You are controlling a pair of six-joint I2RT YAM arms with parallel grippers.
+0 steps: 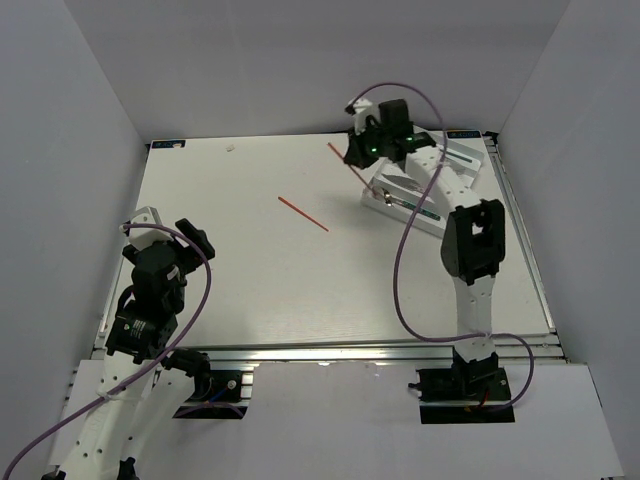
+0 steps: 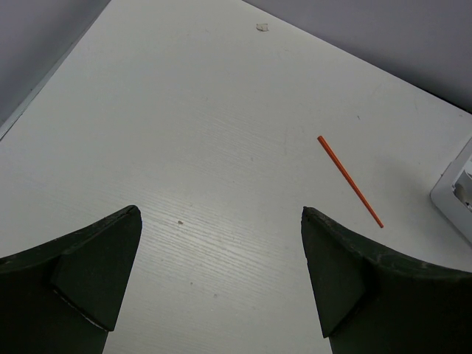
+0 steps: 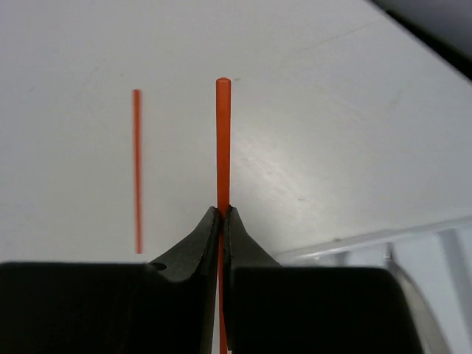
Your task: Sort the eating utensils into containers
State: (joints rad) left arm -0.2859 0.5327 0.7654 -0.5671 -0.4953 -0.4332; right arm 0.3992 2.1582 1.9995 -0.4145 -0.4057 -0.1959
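The tray's far slot with the green sticks is below my right gripper and to its right in the top view. I will move across next, go down and let go of the chopstick there.
My right gripper (image 1: 362, 158) is shut on a red-orange chopstick (image 3: 223, 140), held above the table at the left end of the white cutlery tray (image 1: 440, 178). In the top view the held chopstick (image 1: 338, 153) sticks out up-left of the gripper. A second red-orange chopstick (image 1: 303, 213) lies flat on the table's middle; it also shows in the left wrist view (image 2: 350, 181) and the right wrist view (image 3: 137, 169). The tray holds a silver utensil (image 1: 405, 202), partly hidden by the arm. My left gripper (image 2: 221, 276) is open and empty at the near left.
The tray's corner shows at the right edge of the left wrist view (image 2: 457, 193) and in the right wrist view (image 3: 413, 251). A small white scrap (image 1: 231, 147) lies near the table's back edge. White walls enclose the table on three sides.
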